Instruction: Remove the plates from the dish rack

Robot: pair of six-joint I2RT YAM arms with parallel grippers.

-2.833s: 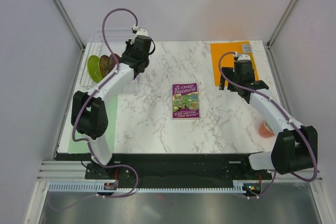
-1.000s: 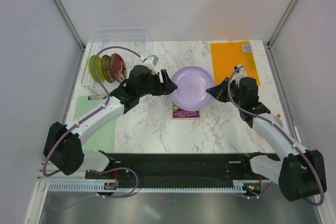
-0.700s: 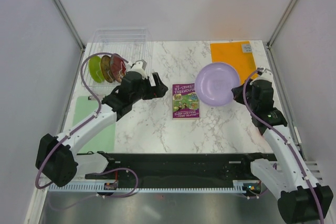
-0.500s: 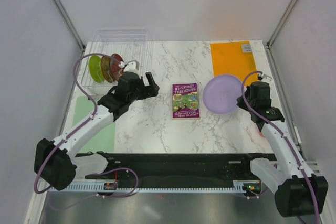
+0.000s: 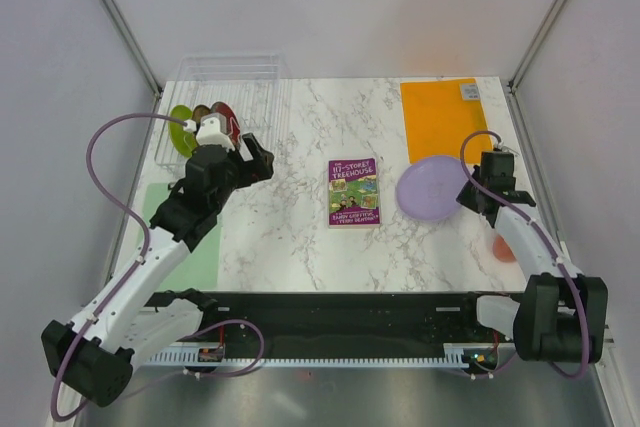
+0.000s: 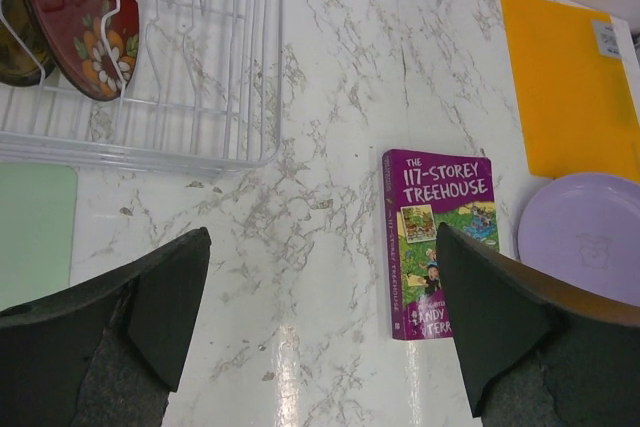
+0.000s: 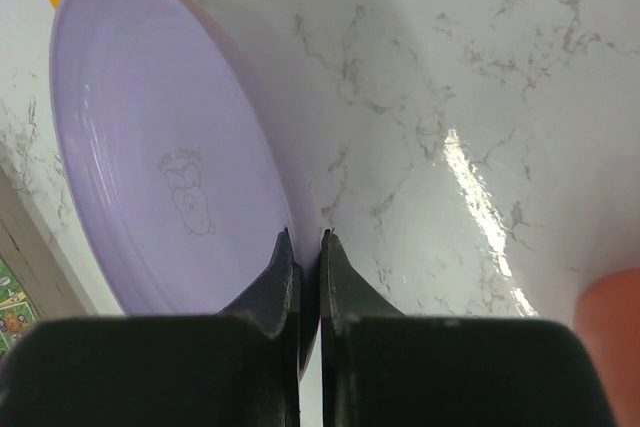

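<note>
The bare marble beside the purple book is empty, so my right gripper will next gently move the lavender plate point(image 5: 432, 187) toward the book, onto that gap, and let go of the plate's rim.
My right gripper point(image 5: 470, 193) point(image 7: 305, 237) is shut on the right rim of the large lavender plate point(image 5: 432, 187) point(image 7: 170, 147). The plate sits low over the marble just below the orange mat, and I cannot tell if it touches the table. The clear dish rack point(image 5: 225, 72) point(image 6: 150, 152) stands at the back left. It holds a lime green plate point(image 5: 180, 127), a yellow patterned plate point(image 5: 202, 110) and a dark red patterned plate point(image 5: 228, 115) point(image 6: 80, 17) upright. My left gripper point(image 5: 255, 159) point(image 6: 322, 247) hangs open and empty beside the rack's right front corner.
A purple book point(image 5: 353, 191) point(image 6: 435, 237) lies mid-table between the arms. An orange mat point(image 5: 440, 112) point(image 6: 565, 87) lies at the back right, a pale green mat point(image 5: 195, 237) at the front left. An orange-pink cup point(image 5: 503, 247) point(image 7: 612, 317) stands under the right forearm.
The right arm carried the lavender plate from above the book to the right and lowered it. The left gripper let go of it, opened wide and drew back toward the rack.
</note>
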